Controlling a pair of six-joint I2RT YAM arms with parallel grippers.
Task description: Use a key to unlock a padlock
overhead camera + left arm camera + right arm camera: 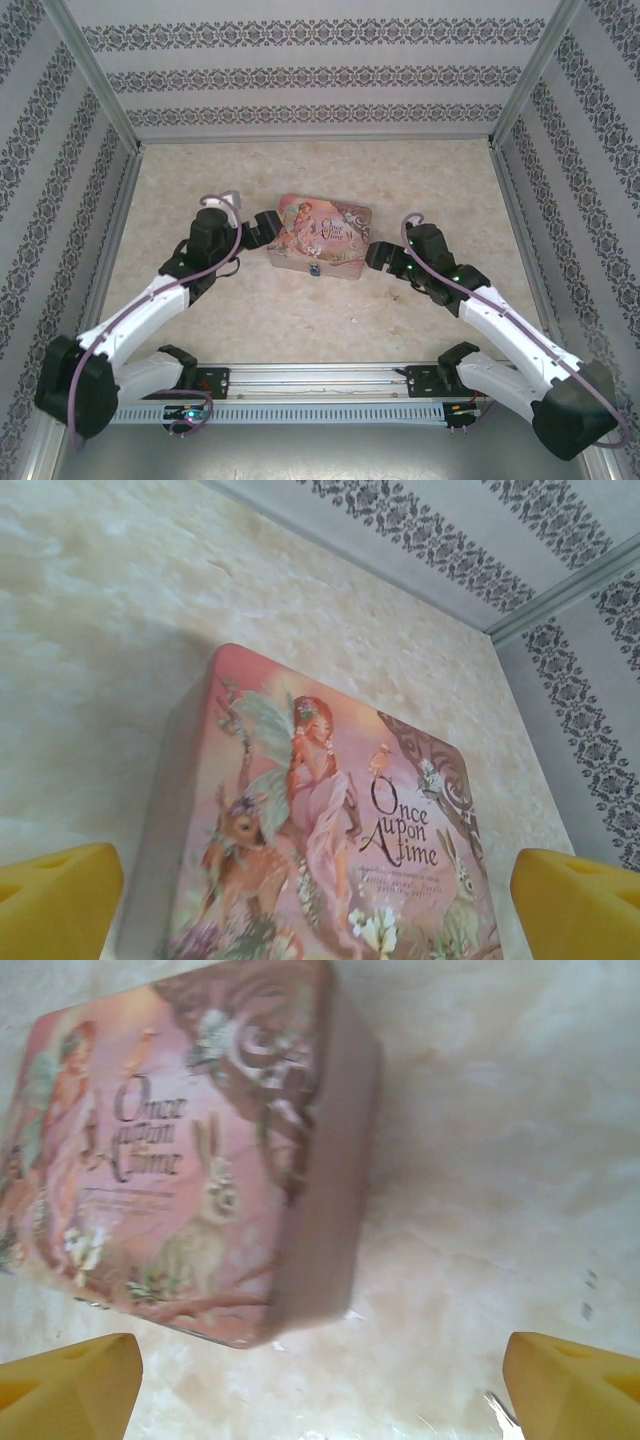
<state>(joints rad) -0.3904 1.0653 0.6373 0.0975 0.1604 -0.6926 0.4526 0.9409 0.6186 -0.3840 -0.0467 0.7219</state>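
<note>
The small silver key (395, 297) (503, 1416) lies below my right gripper and nearer my base. My right gripper should draw back from the tin's corner and lower onto the key.
The tiny blue padlock (315, 270) hangs at the front wall of a pink illustrated tin (320, 235) in the middle of the table. My left gripper (265, 228) is at the tin's left end and stands open. In the left wrist view its yellow fingertips (55, 900) are spread wider than the tin's lid (330, 820), just short of its near end. At the tin's right end, my right gripper (380, 255) is open over bare table beside the tin's corner (300, 1290). A thin silvery sliver (500, 1410) shows by its right fingertip; I cannot tell if it is the key.
The marble-patterned table (200, 320) is closed in by patterned walls (320, 75) at the back and both sides. A metal rail (320, 380) carrying both arm bases runs along the near edge. Open table lies in front of and behind the tin.
</note>
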